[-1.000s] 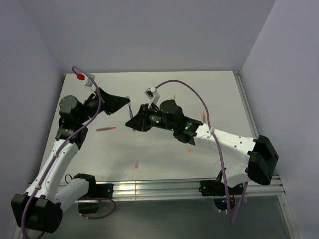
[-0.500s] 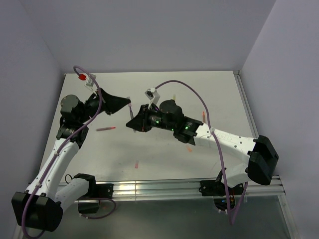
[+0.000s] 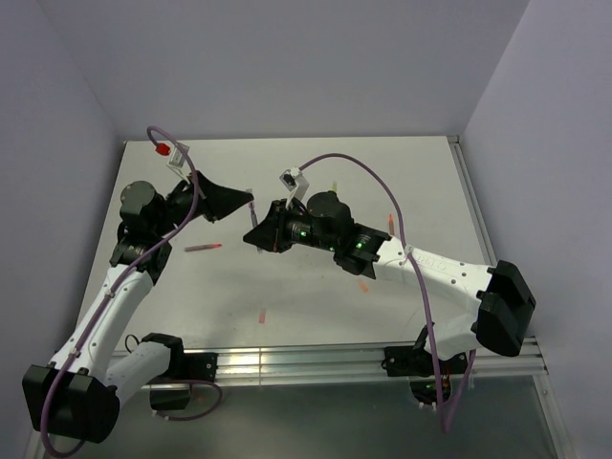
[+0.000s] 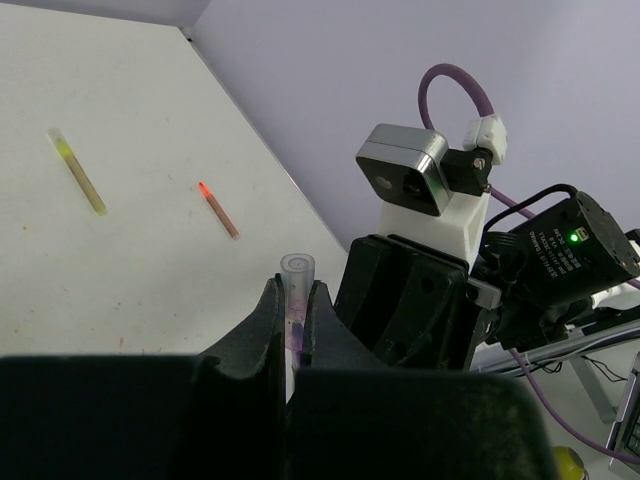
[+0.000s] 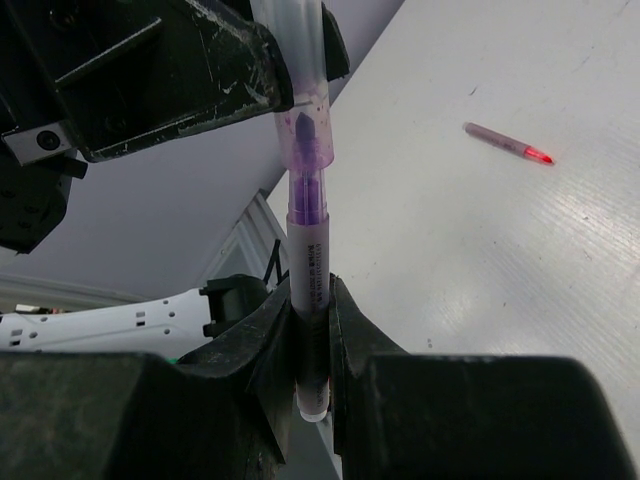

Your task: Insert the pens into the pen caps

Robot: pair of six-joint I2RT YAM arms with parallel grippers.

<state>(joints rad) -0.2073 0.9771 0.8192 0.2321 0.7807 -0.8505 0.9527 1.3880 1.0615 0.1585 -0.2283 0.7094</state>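
Note:
The pen's purple tip is just below the fingers of my left gripper. My left gripper will push down, slide the cap farther over that tip and let go of the cap.
My left gripper (image 3: 248, 202) is shut on a pale purple pen cap (image 4: 297, 272), which stands up between its fingers (image 4: 296, 296). My right gripper (image 3: 256, 233) is shut on the dark grey-purple pen (image 5: 310, 245), held upright (image 5: 311, 296). The two grippers meet above the middle of the table. In the right wrist view the pen's purple tip sits inside the translucent cap (image 5: 300, 95), which the left gripper's fingers (image 5: 200, 70) hold. A pink-red pen (image 3: 202, 248) lies on the table to the left and also shows in the right wrist view (image 5: 507, 142).
A yellow pen (image 4: 78, 171) and an orange-red pen (image 4: 218, 208) lie on the white table beyond the grippers. Small orange and pink pieces lie near the front (image 3: 263, 316) and under the right arm (image 3: 363, 285). Walls close the table's back and sides.
The left arm has shifted slightly right, bringing the cap closer onto the pen. Both grippers keep their hold.

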